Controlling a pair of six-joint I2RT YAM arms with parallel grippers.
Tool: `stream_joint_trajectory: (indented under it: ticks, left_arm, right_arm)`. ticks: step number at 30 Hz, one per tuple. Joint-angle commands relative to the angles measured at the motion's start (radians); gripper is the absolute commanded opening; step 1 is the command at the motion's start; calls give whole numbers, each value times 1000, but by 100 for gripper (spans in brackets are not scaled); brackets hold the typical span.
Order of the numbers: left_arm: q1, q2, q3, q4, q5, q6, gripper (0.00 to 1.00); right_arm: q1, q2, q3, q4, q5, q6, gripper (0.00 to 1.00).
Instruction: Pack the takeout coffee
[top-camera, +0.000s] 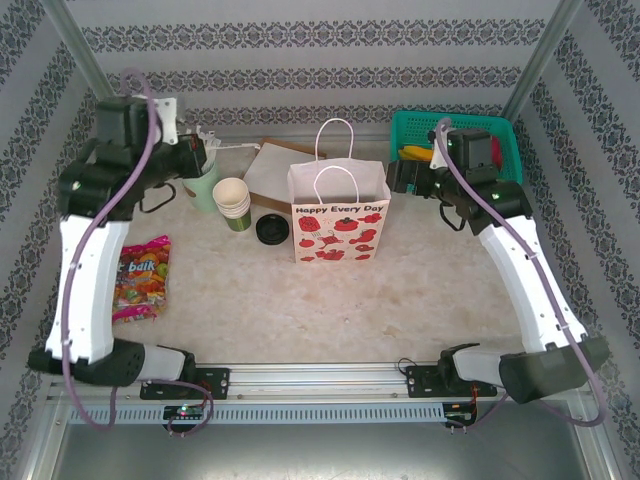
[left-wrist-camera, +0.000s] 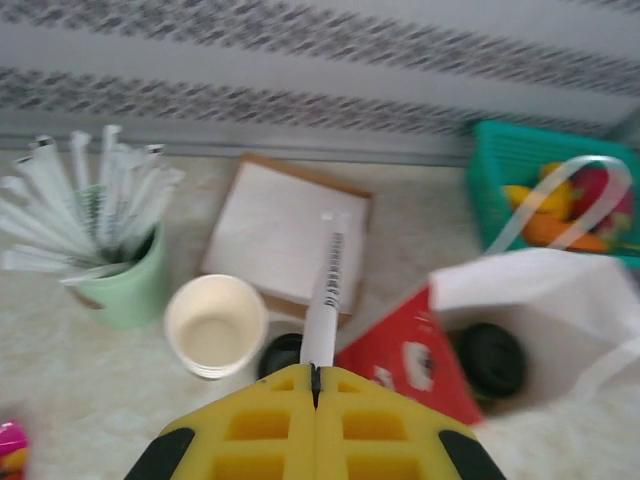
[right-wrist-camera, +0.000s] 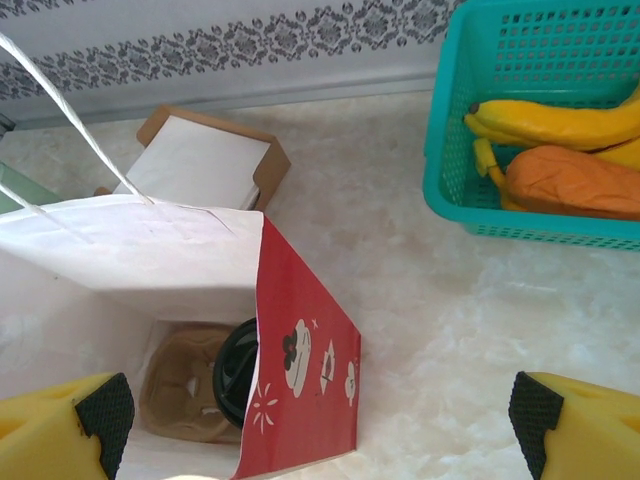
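Note:
My left gripper moves past the paper cups, down into the bag's open top (top-camera: 338, 184) (left-wrist-camera: 540, 335), and releases the straw next, since the coffee already stands in the bag.
One takeout coffee with a black lid (right-wrist-camera: 234, 372) stands inside the white and red paper bag (top-camera: 340, 215), in a brown cardboard carrier (right-wrist-camera: 180, 390). In the left wrist view its lid (left-wrist-camera: 492, 358) shows through the bag's open top. My left gripper (left-wrist-camera: 316, 372) is shut on a white wrapped straw (left-wrist-camera: 325, 285). It hangs at the back left (top-camera: 205, 158), by the pale green cup of straws (left-wrist-camera: 120, 265). My right gripper (right-wrist-camera: 320, 410) is open above the bag's right side, close to the bag (top-camera: 395, 178), with nothing between its fingers.
A stack of open paper cups (top-camera: 232, 203) and a loose black lid (top-camera: 271, 229) sit left of the bag. Behind them is a brown box of napkins (top-camera: 275, 165). A teal basket (top-camera: 440, 130) of fruit stands at the back right. A candy packet (top-camera: 140, 278) lies at the left.

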Motion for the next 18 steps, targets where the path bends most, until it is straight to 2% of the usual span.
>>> stream_joint_trajectory:
  ticks: [1, 9, 14, 18]
  left_arm:
    - [-9, -60, -12, -2, 232, -64, 0]
    - [-11, -91, -8, -12, 378, -67, 0]
    - [-19, -36, -6, -44, 386, -2, 0]
    - [-33, 46, 27, -106, 316, 46, 0]
  right_arm:
    - [6, 20, 38, 33, -37, 29, 98]
    - [31, 57, 68, 29, -41, 32, 98]
    - [40, 48, 69, 22, -26, 25, 98]
    - [43, 46, 69, 8, -13, 16, 98]
